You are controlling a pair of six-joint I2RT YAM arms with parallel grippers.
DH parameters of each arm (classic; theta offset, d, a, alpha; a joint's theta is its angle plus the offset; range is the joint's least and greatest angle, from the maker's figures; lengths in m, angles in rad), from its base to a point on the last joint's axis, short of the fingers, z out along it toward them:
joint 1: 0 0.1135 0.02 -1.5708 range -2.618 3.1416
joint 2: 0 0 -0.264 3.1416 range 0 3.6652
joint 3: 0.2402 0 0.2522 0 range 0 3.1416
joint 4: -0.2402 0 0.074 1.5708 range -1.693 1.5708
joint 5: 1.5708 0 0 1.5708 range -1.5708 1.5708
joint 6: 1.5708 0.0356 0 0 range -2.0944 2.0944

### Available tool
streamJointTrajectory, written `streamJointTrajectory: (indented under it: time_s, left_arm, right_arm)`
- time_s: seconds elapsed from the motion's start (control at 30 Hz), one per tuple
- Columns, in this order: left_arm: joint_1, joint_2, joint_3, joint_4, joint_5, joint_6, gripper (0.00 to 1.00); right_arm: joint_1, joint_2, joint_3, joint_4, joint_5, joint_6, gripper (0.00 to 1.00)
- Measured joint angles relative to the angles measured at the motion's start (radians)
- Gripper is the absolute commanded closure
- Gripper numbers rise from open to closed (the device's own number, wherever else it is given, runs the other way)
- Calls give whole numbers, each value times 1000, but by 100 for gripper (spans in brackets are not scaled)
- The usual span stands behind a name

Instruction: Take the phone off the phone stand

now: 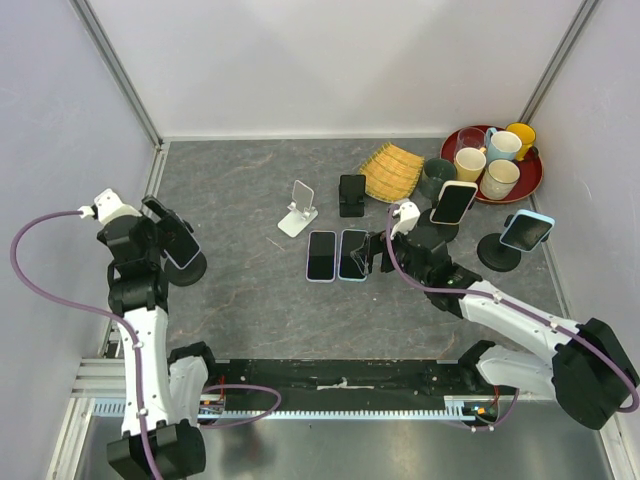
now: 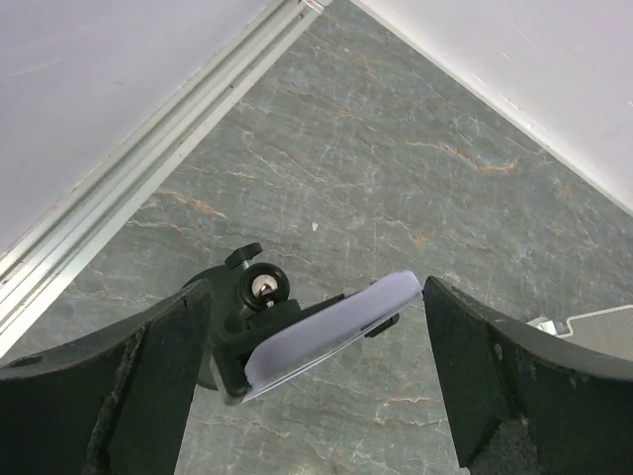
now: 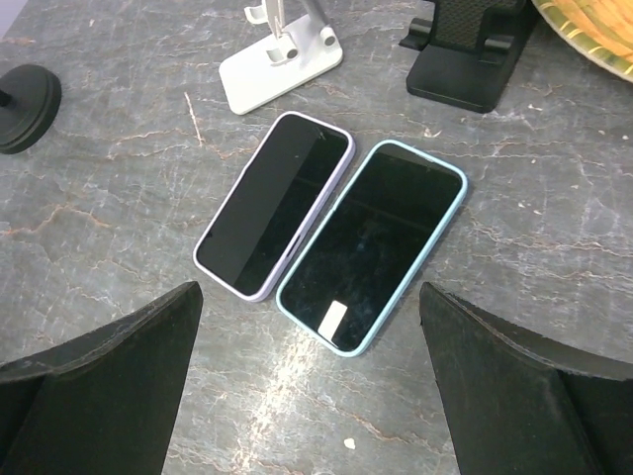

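My left gripper turns across the lavender phone's top edge (image 2: 332, 331) next and moves to the right in the top view to close, as that top edge slants between its fingers.
A phone in a lavender case (image 2: 326, 332) sits tilted in a black round-based stand (image 2: 259, 285) at the table's left (image 1: 186, 268). My left gripper (image 2: 316, 297) is open and straddles this phone; its right finger (image 2: 495, 376) is at the phone's top edge. In the top view the left gripper (image 1: 168, 232) is over that phone (image 1: 181, 247). My right gripper (image 3: 309, 297) is open and empty, just right of two phones lying flat: a lavender-cased one (image 3: 275, 203) and a blue-cased one (image 3: 374, 242). Two more phones stand in black stands: a white-cased one (image 1: 455, 202) and a blue-cased one (image 1: 527, 231).
An empty white stand (image 1: 298, 210) and an empty black stand (image 1: 352, 195) stand behind the flat phones. A yellow woven mat (image 1: 392, 170), a dark cup (image 1: 437, 176) and a red tray (image 1: 536, 175) with several mugs are at the back right. Walls close off left, back and right.
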Motion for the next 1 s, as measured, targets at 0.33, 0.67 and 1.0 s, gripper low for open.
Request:
streamJointTrajectory:
  time_s: [0.33, 0.67, 1.0]
  left_arm:
    - [47, 47, -21, 50, 212, -26, 19]
    - [48, 28, -23, 19, 351, -14, 27]
    - [5, 13, -46, -5, 300, 49, 41]
  right_arm:
    - [24, -40, -36, 45, 2, 11, 2]
    - [46, -45, -36, 47, 35, 10, 2]
    - [46, -42, -36, 47, 37, 10, 2]
